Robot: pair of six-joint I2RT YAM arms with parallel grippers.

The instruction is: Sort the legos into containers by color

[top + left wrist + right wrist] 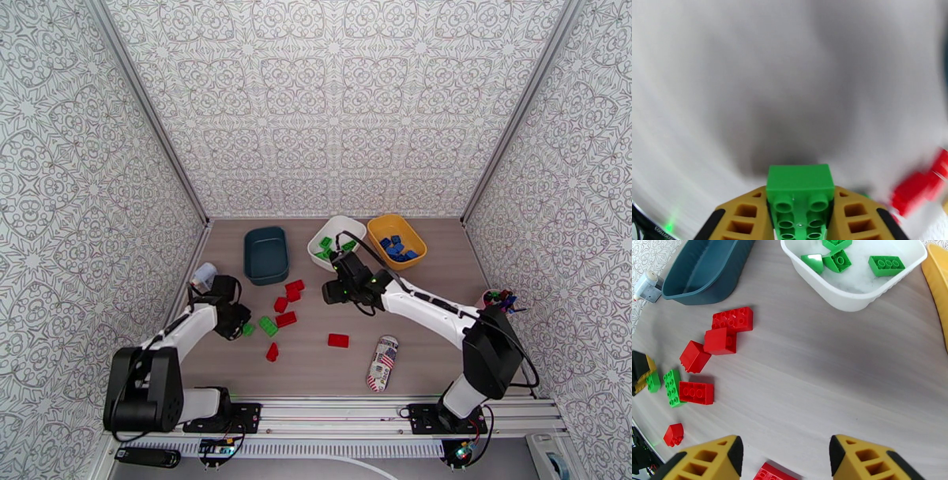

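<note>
The white container is outward of my left gripper, past the red legos. I should raise my left gripper and swing it outward over the white container, to release the lego among green ones.
My left gripper point(800, 205) is shut on a green lego point(798, 180), low over the table at the left point(237, 322); the wrist view is blurred. Another green lego point(268, 325) and several red legos point(286, 319) lie loose mid-table, and one red lego point(338, 340) lies apart to the right. The dark teal container point(265, 254) looks empty. The white container point(344, 225) holds green legos point(886, 264). The yellow container point(417, 234) holds blue legos point(399, 249). My right gripper point(786, 455) hangs open and empty above the table, in front of the white container point(332, 292).
A printed glasses case point(383, 363) lies near the front right. A pink cup of markers point(498, 300) stands by the right wall. A small white object point(204, 275) sits at the left edge beside the teal container. Patterned walls enclose the table.
</note>
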